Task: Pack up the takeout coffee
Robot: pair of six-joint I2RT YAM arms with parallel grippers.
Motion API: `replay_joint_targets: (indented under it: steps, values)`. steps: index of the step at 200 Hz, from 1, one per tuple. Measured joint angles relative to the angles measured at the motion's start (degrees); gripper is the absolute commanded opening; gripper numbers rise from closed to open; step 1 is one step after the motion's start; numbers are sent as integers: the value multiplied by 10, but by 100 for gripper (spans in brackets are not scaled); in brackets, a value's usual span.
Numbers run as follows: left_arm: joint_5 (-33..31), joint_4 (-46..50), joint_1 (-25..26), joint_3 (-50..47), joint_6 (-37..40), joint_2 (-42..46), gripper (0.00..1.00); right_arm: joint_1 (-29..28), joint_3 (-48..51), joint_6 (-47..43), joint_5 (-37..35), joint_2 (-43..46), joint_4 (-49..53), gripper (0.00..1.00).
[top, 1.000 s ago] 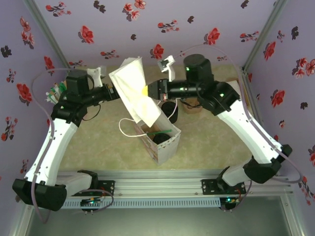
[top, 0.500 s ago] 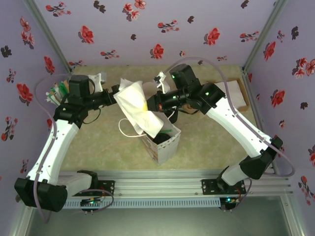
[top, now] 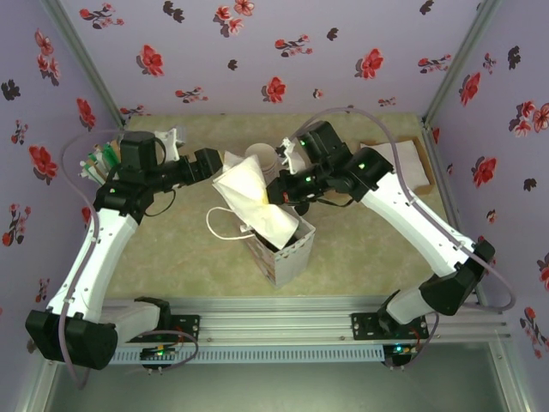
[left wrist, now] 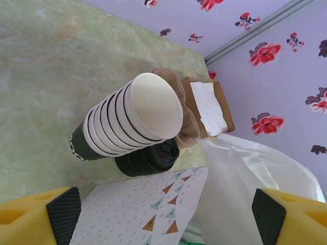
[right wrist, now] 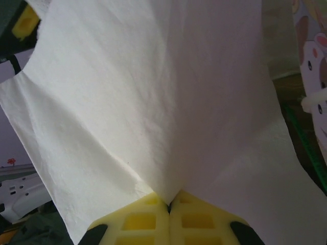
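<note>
I need to tip my right gripper downward next and lower it into the bag's opening (top: 296, 233) to let go of the napkin, because the napkin still hangs across the bag's rim.
A white patterned paper bag (top: 283, 253) stands open in the middle of the table. My right gripper (top: 280, 190) is shut on a large white napkin (top: 255, 199), which drapes down over the bag's mouth. In the right wrist view the napkin (right wrist: 153, 102) hangs from the pinched yellow jaws of that gripper (right wrist: 169, 204). My left gripper (top: 225, 165) hovers open just left of the napkin, with nothing between its fingers. In the left wrist view this gripper (left wrist: 166, 219) spans the bag's wall (left wrist: 148, 209) and the napkin (left wrist: 255, 173). The takeout coffee is hidden.
A stack of cream-rimmed cups (left wrist: 133, 120) stands upright behind the bag, with a squat black stack of lids (left wrist: 148, 161) beside it. A brown tray of napkins (left wrist: 209, 104) sits at the back right. The bag's white handle (top: 225, 225) loops out to the left.
The right gripper has come down and a little right, lowering the napkin from above the table onto the bag's mouth. The left gripper opened and let go of the napkin.
</note>
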State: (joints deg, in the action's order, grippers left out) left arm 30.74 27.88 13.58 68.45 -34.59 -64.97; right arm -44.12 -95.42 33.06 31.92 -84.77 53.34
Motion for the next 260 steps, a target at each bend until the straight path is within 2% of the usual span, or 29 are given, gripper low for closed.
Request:
replay_joint_targets:
  steps: [65,105,217,260]
  values:
    - [4,0,0,0,0,-7,90,-5,-2,-26,-60,0,58,0]
    - [4,0,0,0,0,-9,90,-34,-24,-42,-117,-20,95,0]
    - [5,0,0,0,0,-19,90,-144,-150,-58,-295,-152,186,0]
    - [9,-1,0,0,0,-23,90,-161,-162,-61,-343,-196,216,0]
